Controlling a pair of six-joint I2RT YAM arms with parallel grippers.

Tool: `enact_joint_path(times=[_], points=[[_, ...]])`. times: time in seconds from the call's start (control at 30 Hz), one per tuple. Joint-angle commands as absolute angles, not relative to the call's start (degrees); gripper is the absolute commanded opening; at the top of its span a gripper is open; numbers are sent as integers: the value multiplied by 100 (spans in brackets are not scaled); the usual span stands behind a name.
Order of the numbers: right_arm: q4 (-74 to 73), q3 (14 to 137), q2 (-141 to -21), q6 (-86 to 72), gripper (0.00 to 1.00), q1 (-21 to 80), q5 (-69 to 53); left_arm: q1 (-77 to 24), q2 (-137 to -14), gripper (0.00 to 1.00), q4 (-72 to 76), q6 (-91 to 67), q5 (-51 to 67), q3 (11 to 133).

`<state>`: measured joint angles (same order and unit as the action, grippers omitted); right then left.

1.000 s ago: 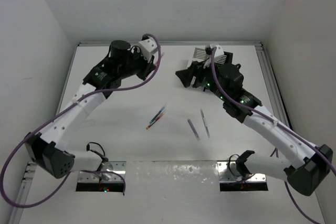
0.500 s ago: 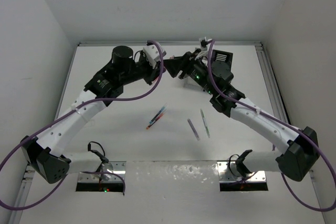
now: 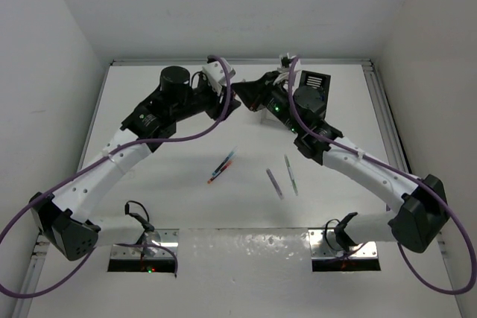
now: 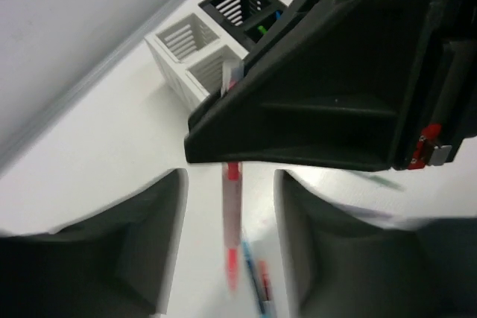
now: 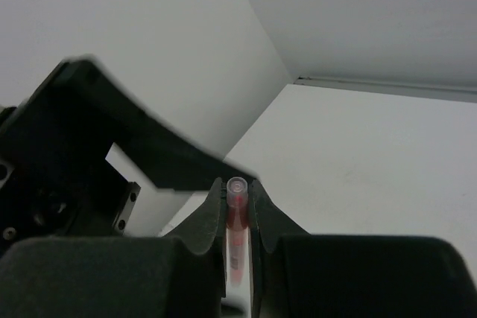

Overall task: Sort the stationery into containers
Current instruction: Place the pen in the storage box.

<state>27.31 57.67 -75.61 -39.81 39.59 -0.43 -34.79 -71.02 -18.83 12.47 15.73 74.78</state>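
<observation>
Next I need to swing my right gripper to the right in the top view, turning it outward, and release the red pen over the black container (image 3: 314,83), since that container already holds pens.
High over the back of the table my two grippers meet tip to tip. My right gripper (image 5: 237,184) (image 3: 244,95) is shut on the clear-capped end of a red pen (image 5: 237,212). The same red pen (image 4: 231,214) hangs between the spread fingers of my left gripper (image 4: 229,178) (image 3: 228,99), which is open and not touching it. Behind them stand the white container (image 4: 190,57) and the black container (image 4: 238,1) (image 3: 314,83), the black one with coloured pens inside. Mid-table lie a red and blue pen pair (image 3: 222,165), a purple pen (image 3: 274,182) and a grey-green pen (image 3: 291,174).
White walls close in the table on the left, back and right, and a metal rail (image 3: 384,117) runs along its right edge. Both arm bases sit at the near edge on metal plates (image 3: 246,247). The right arm's body (image 4: 335,94) fills the left wrist view.
The right arm swung left until its gripper met the left one, then shut on the red pen. The left gripper, shut on that pen before, has now opened.
</observation>
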Motion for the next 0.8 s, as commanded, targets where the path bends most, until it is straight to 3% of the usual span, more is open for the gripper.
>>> enact_joint_path(times=[0.0,0.03,0.07,0.33,0.77], points=[[2726,6029,-7603,-3396,0,4069,-10,-3542,-6970,84,-1441,1063,1363,7375],[2603,6099,-7611,-3166,0,4052,104,-3542,-6944,98,-1407,1037,1188,7331],[2436,6308,-7637,-2720,0,3921,349,-3516,-6909,100,-1398,1028,1100,7269],[757,7900,-8524,-941,0,2603,1546,-3156,-6337,100,-1345,957,168,6243],[888,8279,-9957,-624,0,1037,2180,-2558,-5827,100,-897,686,-334,4659]])
